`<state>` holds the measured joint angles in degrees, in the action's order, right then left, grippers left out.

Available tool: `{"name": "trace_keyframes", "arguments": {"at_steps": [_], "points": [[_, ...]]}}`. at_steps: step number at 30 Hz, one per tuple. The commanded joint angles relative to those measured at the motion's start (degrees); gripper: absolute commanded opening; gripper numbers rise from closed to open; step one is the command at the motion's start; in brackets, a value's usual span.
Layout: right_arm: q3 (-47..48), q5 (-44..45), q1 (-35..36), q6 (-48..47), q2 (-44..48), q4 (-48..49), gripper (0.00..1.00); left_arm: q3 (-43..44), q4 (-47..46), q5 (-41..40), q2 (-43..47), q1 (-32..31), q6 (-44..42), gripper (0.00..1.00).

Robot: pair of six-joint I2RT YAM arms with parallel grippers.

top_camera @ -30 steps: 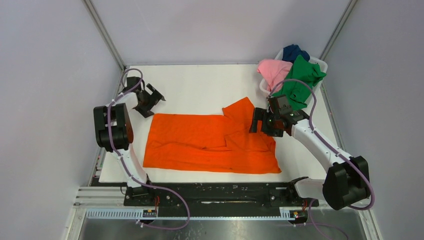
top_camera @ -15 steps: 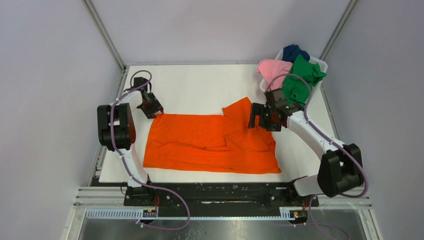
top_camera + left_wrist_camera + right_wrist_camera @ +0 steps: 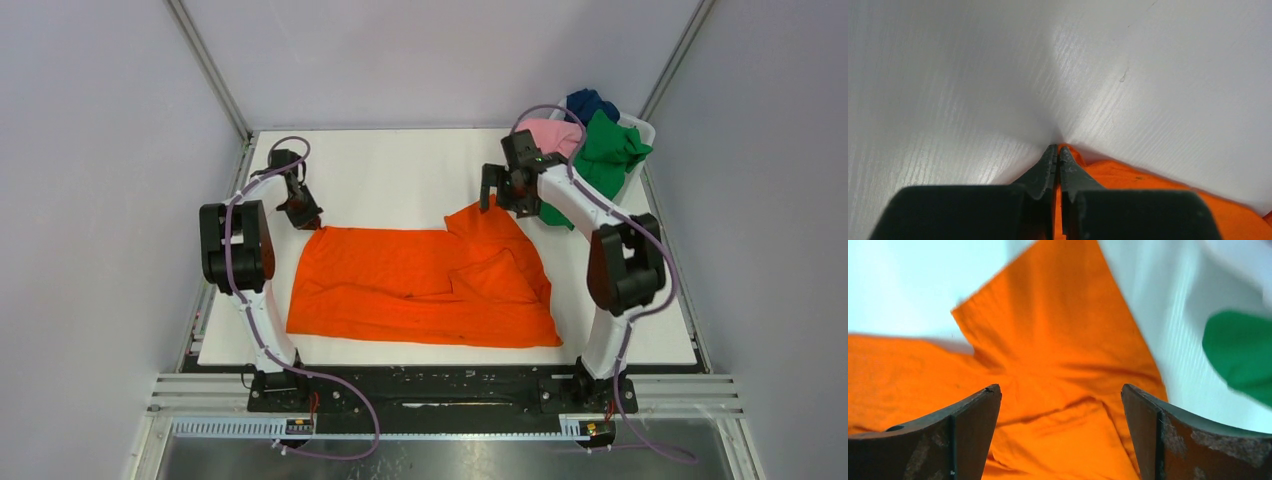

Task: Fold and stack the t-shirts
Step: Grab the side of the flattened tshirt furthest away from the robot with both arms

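My right gripper will move outward. Then it will go down to grab the sleeve's far corner.
A bright orange t-shirt [image 3: 420, 285] lies spread flat across the white table, one sleeve poking up at its far right. My left gripper [image 3: 310, 221] is shut on the orange t-shirt's far left corner [image 3: 1068, 155], and orange cloth shows pinched between the jaws. Above the sleeve [image 3: 1048, 340] at the shirt's far right hangs my right gripper [image 3: 503, 195], open and holding nothing. A green t-shirt [image 3: 605, 155], a pink one [image 3: 548, 135] and a dark blue one [image 3: 588, 103] are heaped in the basket at the back right.
The white plastic basket [image 3: 645, 127] stands in the far right corner of the table [image 3: 400, 170]. Green cloth [image 3: 1243, 352] hangs over the basket's side near my right gripper. Grey walls enclose the table on three sides.
My left gripper dropped onto the orange t-shirt's far left corner and shut on it. My right arm swung from the shirt's right side back to the sleeve, staying open.
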<state>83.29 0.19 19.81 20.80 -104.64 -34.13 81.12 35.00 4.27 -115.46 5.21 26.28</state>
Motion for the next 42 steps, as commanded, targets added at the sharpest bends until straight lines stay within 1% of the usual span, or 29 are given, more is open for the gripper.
{"name": "trace_keyframes", "arguments": {"at_steps": [1, 3, 6, 11, 13, 15, 19, 21, 23, 24, 25, 29, 31, 34, 35, 36, 39, 41, 42], "points": [[14.53, 4.80, 0.26, -1.55, -9.26, -3.07, 0.98, 0.96, 0.30, -1.49, 1.04, -0.25, -2.78, 0.00], [20.94, 5.71, 0.31, -1.87, -14.37, -4.45, 0.97, -0.26, -0.36, -2.13, 2.93, -0.20, -3.01, 0.00], [30.71, 6.70, 0.24, -2.43, -21.86, -7.40, 0.95, -2.13, -2.28, 0.95, 5.45, -0.29, -3.87, 0.00], [52.80, 8.25, 0.31, -2.48, -36.15, -19.57, 0.93, -3.64, -3.71, 1.33, 8.05, -0.55, -4.51, 0.00], [58.74, 8.42, 0.33, -2.07, -40.69, -23.67, 0.92, -3.73, -3.63, 1.74, 8.36, -0.56, -4.76, 0.00], [58.36, 8.54, 0.36, -1.79, -41.17, -23.94, 0.92, -3.90, -3.79, 1.99, 8.65, -0.66, -4.84, 0.00], [52.57, 7.70, 0.31, -1.94, -40.34, -22.79, 0.90, -4.31, -3.85, 2.58, 9.06, -0.97, -5.06, 0.00], [52.11, 4.79, 0.36, -2.84, -40.95, -23.39, 0.88, -4.84, -4.02, 2.70, 9.23, -1.28, -4.95, 0.00], [52.13, 4.30, 0.56, -3.41, -41.70, -24.76, 0.85, -5.80, -4.49, 2.78, 9.65, -1.50, -4.46, 0.00], [52.07, 4.24, 0.71, -4.01, -42.08, -25.21, 0.79, -6.32, -4.84, 2.94, 9.99, -1.55, -4.32, 0.00], [52.37, 4.14, 0.75, -4.35, -42.39, -25.70, 0.76, -6.80, -5.15, 3.07, 10.30, -1.61, -4.27, 0.00], [52.63, 3.95, 0.84, -4.85, -42.36, -26.45, 0.76, -7.86, -5.38, 2.89, 11.91, -1.62, -3.93, 0.00], [52.55, 3.34, 0.84, -5.32, -42.42, -26.50, 0.68, -8.31, -5.41, 2.50, 12.90, -1.61, -3.79, 0.00], [52.42, 2.44, 0.87, -5.96, -42.34, -26.69, 0.51, -8.75, -5.60, 2.12, 14.06, -1.60, -3.49, 0.00], [52.35, 2.18, 0.89, -6.35, -42.46, -26.72, 0.43, -8.98, -5.83, 2.11, 14.61, -1.61, -3.39, 0.00], [52.29, 2.14, 0.85, -6.53, -42.36, -26.74, 0.40, -9.16, -5.97, 2.20, 14.91, -1.61, -3.31, 0.00], [52.06, 2.05, 0.92, -6.71, -42.15, -26.40, 0.21, -9.35, -6.25, 2.33, 15.50, -1.59, -3.26, 0.00], [51.66, 2.38, 0.84, -7.16, -41.38, -25.22, 0.13, -9.20, -6.26, 2.33, 15.53, -1.62, -3.38, 0.00], [51.63, 2.71, 0.84, -7.47, -40.82, -24.53, 0.11, -9.11, -6.31, 2.38, 15.58, -1.61, -3.47, 0.00]]}}
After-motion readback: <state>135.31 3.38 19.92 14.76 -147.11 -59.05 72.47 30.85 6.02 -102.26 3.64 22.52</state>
